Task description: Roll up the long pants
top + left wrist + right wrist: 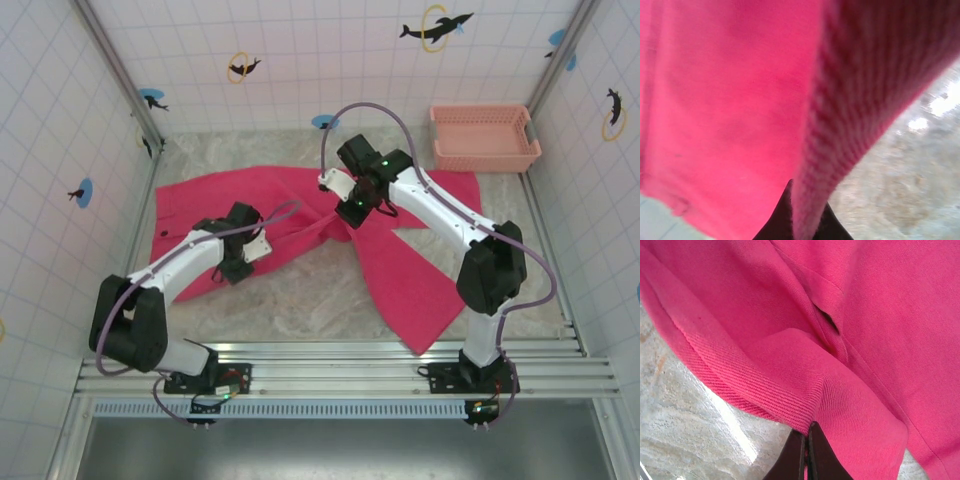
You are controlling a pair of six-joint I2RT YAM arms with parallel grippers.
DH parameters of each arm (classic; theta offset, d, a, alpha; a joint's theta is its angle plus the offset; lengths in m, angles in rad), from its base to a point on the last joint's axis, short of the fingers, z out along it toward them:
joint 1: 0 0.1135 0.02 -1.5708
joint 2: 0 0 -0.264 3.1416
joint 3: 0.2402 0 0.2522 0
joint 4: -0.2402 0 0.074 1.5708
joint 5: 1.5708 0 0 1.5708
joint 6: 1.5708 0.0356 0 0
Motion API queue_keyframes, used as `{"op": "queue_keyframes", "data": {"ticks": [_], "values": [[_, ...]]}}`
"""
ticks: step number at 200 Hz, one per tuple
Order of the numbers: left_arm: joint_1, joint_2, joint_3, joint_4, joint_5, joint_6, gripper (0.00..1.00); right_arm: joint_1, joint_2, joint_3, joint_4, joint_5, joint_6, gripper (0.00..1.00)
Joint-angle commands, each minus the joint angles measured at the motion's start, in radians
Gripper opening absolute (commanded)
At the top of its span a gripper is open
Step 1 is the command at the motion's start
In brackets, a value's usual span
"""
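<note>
The held near edge of the pants' waist part goes outward next in my left gripper, over to the waist part's far edge (248,174), which lies outward of the gripper. It will be released there.
The long pants (200,205) lie spread on the marble table, the waist part reaching left, one leg reaching right and the other running down to the right (415,300). My left gripper (243,258) sits at the near edge of the waist part. In the left wrist view a ribbed fold of the pants (850,100) runs down between its black fingers, and the left gripper (807,197) is shut on it. My right gripper (350,212) is at the crotch, where the two legs meet. In the right wrist view the right gripper (807,429) is shut on a hemmed edge of the pants (790,385), lifted off the table.
A salmon-pink lattice basket (483,138) stands at the back right corner, just beyond the pants. Tiled walls close in the left, back and right sides. Bare marble table (300,295) shows between the two legs and along the near rail.
</note>
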Motion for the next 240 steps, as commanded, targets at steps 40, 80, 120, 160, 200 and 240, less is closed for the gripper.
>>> {"op": "queue_keyframes", "data": {"ticks": [40, 80, 120, 160, 200, 240], "values": [[0.079, 0.075, 0.386, -0.056, -0.166, 0.164, 0.0, -0.112, -0.012, -0.013, -0.057, -0.021, -0.001, 0.0], [0.118, 0.298, 0.624, -0.046, -0.132, 0.263, 0.0, -0.149, 0.124, 0.133, -0.107, -0.005, -0.016, 0.0], [0.146, 0.624, 0.958, -0.114, -0.133, 0.274, 0.0, -0.176, 0.322, 0.353, -0.147, 0.049, -0.036, 0.0], [0.182, 0.768, 1.116, -0.08, -0.128, 0.269, 0.0, -0.203, 0.54, 0.644, -0.192, 0.108, -0.026, 0.0], [0.197, 0.893, 1.199, -0.044, -0.129, 0.294, 0.16, -0.219, 0.701, 0.841, -0.145, 0.127, 0.011, 0.0], [0.198, 1.05, 1.281, -0.021, -0.135, 0.273, 0.77, -0.213, 0.758, 0.853, 0.004, 0.21, 0.081, 0.64]]}}
